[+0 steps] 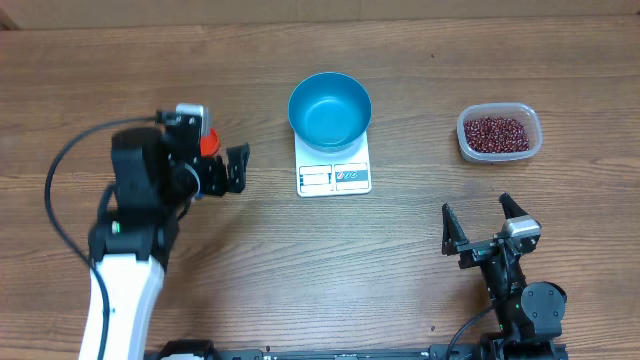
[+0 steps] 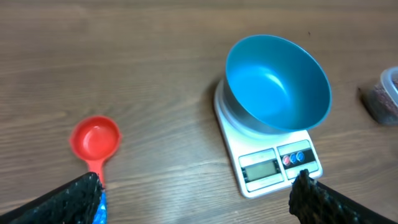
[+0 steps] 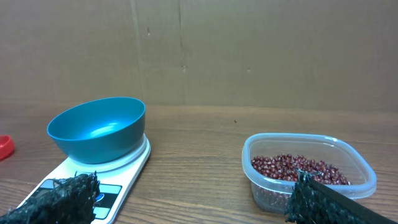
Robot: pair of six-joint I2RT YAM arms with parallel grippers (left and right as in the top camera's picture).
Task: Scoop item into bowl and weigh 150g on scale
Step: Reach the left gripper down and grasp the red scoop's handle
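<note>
Next, my left gripper lowers and shifts away from the scale onto the red scoop's rim (image 1: 210,143) (image 2: 96,140), since the scoop lies off to that side below.
The light blue bowl (image 1: 330,110) (image 2: 277,81) (image 3: 99,127) stands empty on the white scale (image 1: 334,178) (image 2: 273,167) (image 3: 127,174) at the table's back middle. The dark red beans (image 1: 494,131) (image 3: 297,168) lie in a clear plastic tub (image 1: 530,140) (image 3: 255,155) at the back right. A red scoop (image 1: 208,143) (image 2: 94,139) lies left of the scale, partly under my left arm. My left gripper (image 1: 240,168) (image 2: 198,186) is open above the table between scoop and scale, holding nothing. At the front right my right gripper (image 1: 478,215) (image 3: 196,186) is open and empty, facing the tub and scale.
A brown cardboard wall (image 3: 199,50) rises behind the wooden table (image 1: 300,280). The tub's edge (image 2: 387,93) shows at the right of the left wrist view. A black cable (image 1: 60,180) loops left of the left arm.
</note>
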